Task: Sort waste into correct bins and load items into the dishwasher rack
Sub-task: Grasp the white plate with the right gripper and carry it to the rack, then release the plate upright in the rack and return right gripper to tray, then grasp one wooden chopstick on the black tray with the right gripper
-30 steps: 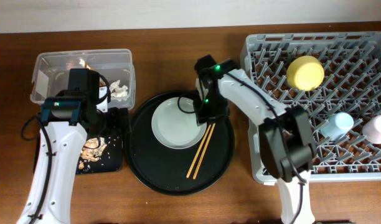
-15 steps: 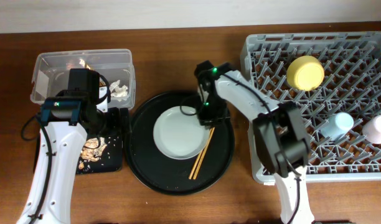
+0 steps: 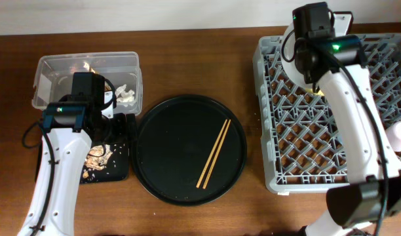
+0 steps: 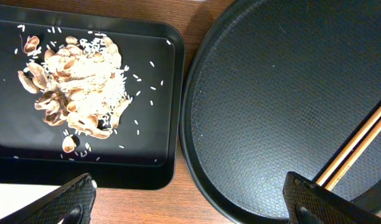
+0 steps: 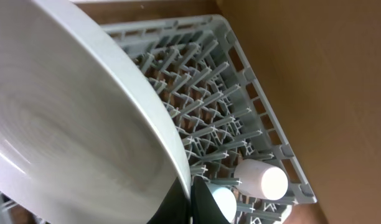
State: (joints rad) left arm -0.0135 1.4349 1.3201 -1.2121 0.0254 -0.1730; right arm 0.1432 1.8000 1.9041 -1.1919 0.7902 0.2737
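The pegs by the rack's side [image 3: 288, 92] nearest the round tray are below, so my right gripper will next lower the plate, already on its edge, between them and let go of the plate's rim.
My right gripper [image 5: 192, 200] is shut on the rim of the pale grey-green plate [image 5: 72, 124] and holds it on edge above the back left of the dishwasher rack [image 3: 299, 137]. The arm hides part of the plate in the overhead view. A pink cup [image 5: 262, 179] and a blue cup [image 5: 225, 202] lie in the rack. The yellow bowl [image 3: 316, 90] is mostly hidden under the arm. The chopsticks [image 3: 213, 154] lie on the round black tray [image 3: 154, 151]. My left gripper [image 4: 190, 202] is open and empty over the gap between that tray and the shallow black tray [image 4: 153, 168], which holds food scraps [image 4: 78, 81].
The clear tub [image 3: 53, 69] at the back left holds white tissue [image 3: 126, 94] and a shiny wrapper [image 3: 89, 65]. The rack's wall [image 3: 263, 118] stands just right of the round tray. Bare wood runs along the front edge.
My right gripper has taken the plate off the round tray and carried it up and right, over the rack. The chopsticks now show in full. The left arm has not moved.
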